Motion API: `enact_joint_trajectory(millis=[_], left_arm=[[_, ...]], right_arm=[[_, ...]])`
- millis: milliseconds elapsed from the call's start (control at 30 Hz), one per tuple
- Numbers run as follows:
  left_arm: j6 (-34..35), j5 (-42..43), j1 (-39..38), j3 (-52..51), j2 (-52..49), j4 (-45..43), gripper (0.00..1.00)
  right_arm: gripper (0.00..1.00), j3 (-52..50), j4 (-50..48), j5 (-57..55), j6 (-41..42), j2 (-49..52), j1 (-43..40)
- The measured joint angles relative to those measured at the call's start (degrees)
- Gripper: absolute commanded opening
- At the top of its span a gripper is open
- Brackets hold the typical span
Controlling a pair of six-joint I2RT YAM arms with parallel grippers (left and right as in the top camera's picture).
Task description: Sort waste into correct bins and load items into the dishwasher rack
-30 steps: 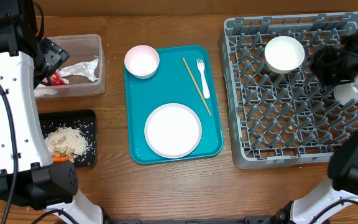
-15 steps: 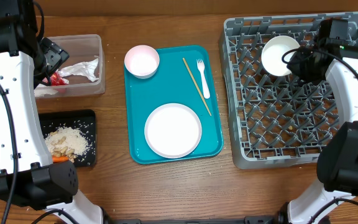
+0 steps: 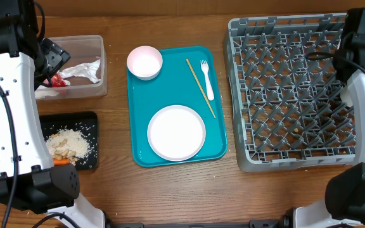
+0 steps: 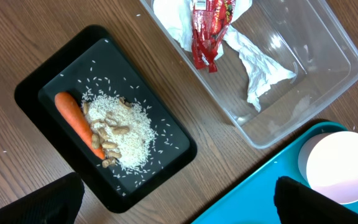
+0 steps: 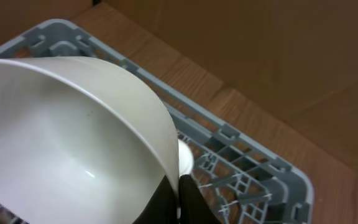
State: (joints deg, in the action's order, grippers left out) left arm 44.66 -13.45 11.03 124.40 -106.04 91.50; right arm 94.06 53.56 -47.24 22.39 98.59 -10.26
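Note:
The rack's empty tray-side wires are below my right gripper, to its left in the overhead view, so it should move sideways and down to release the bowl.
My right gripper is shut on the rim of a white bowl, held tilted above the back edge of the grey dishwasher rack. Overhead, the right arm hides that bowl at the back right corner of the rack. My left gripper is open and empty, high above the bins. The clear tub holds the napkin and the red wrapper. The black tray holds the food scraps and the carrot.
The teal tray carries a pale pink bowl, the round plate, the fork and the wooden stick. A brown cardboard wall stands behind the rack. The cup is not clearly in view.
My right arm has carried the bowl from over the rack's upper middle to its back right corner, where the arm now hides it overhead. The left arm has not moved.

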Motion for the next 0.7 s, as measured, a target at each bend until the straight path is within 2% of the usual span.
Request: enact_joint_trajectory(millis=[133,333,700], left_arm=[[0.0,0.0,0.0,0.0,0.0,0.0,1.0],[0.0,0.0,0.0,0.0,0.0,0.0,1.0],[0.0,0.0,0.0,0.0,0.0,0.0,1.0]], right_arm=[[0.04,-1.2,0.0,-6.2,-0.2,3.0,1.8],[0.04,-6.3,-3.3,-16.3,-1.0,8.4,10.4],[0.04,-8.3,-3.8,-20.2,-2.1,11.6,14.5]])
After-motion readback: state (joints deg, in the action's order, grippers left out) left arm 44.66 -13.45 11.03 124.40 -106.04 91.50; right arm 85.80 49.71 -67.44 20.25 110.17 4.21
